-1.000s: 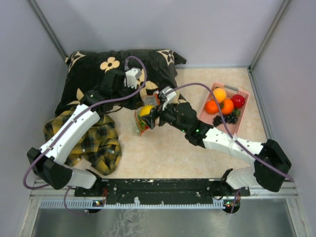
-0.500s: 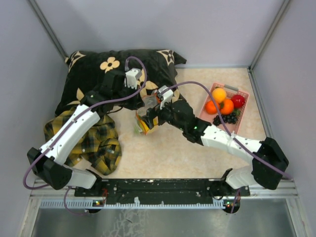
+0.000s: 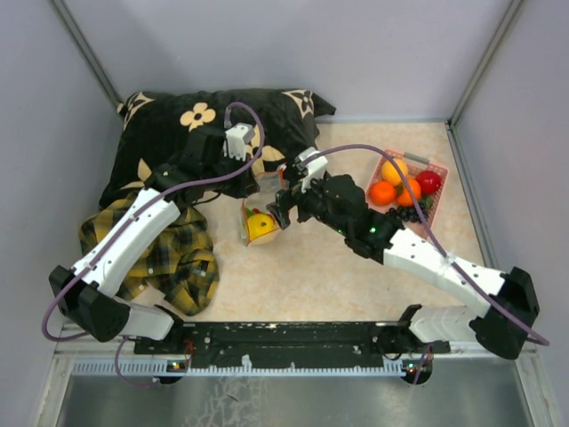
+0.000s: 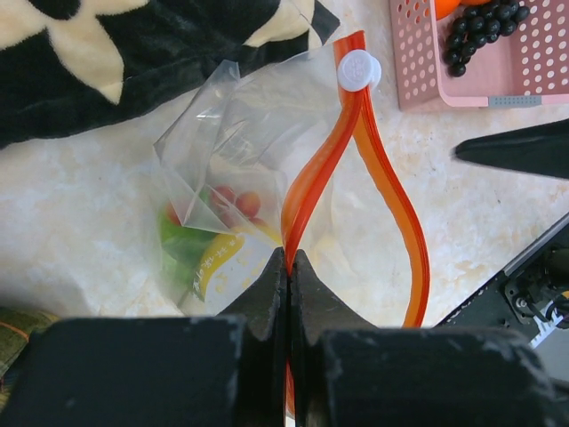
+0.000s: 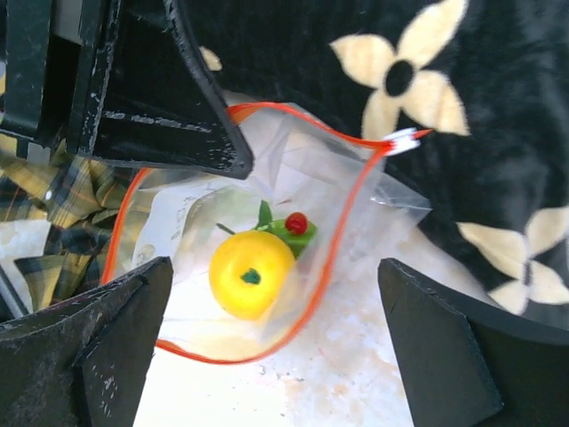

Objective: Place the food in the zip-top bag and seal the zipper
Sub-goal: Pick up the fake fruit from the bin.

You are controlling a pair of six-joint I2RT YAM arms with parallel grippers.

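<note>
My right gripper will next move, empty, to the right in the top view and down onto the dark grapes (image 3: 412, 213), which are still below it in the basket.
The clear zip-top bag (image 5: 178, 222) stands with its mouth open on the table, beside the pillow. Its red-orange zipper (image 4: 313, 173) has a white slider (image 4: 358, 69) at the far end. My left gripper (image 4: 291, 260) is shut on the left side of the zipper, partway along, and holds the mouth up. A yellow lemon (image 5: 251, 274) and a green piece with red dots (image 5: 289, 229) lie inside the bag. My right gripper (image 5: 267, 334) hangs open just above the mouth, with nothing between its fingers. In the top view the lemon (image 3: 260, 224) shows through the bag.
A pink basket (image 3: 425, 161) at the right holds three orange fruits (image 3: 383, 192), a red apple (image 3: 428, 181) and dark grapes (image 4: 476, 27). A black flowered pillow (image 3: 178, 133) lies behind the bag. A yellow-black plaid cloth (image 3: 169, 258) lies at the left.
My right gripper opened and let the lemon drop into the bag, then drew back to the right a little. The left gripper stayed shut on the zipper.
</note>
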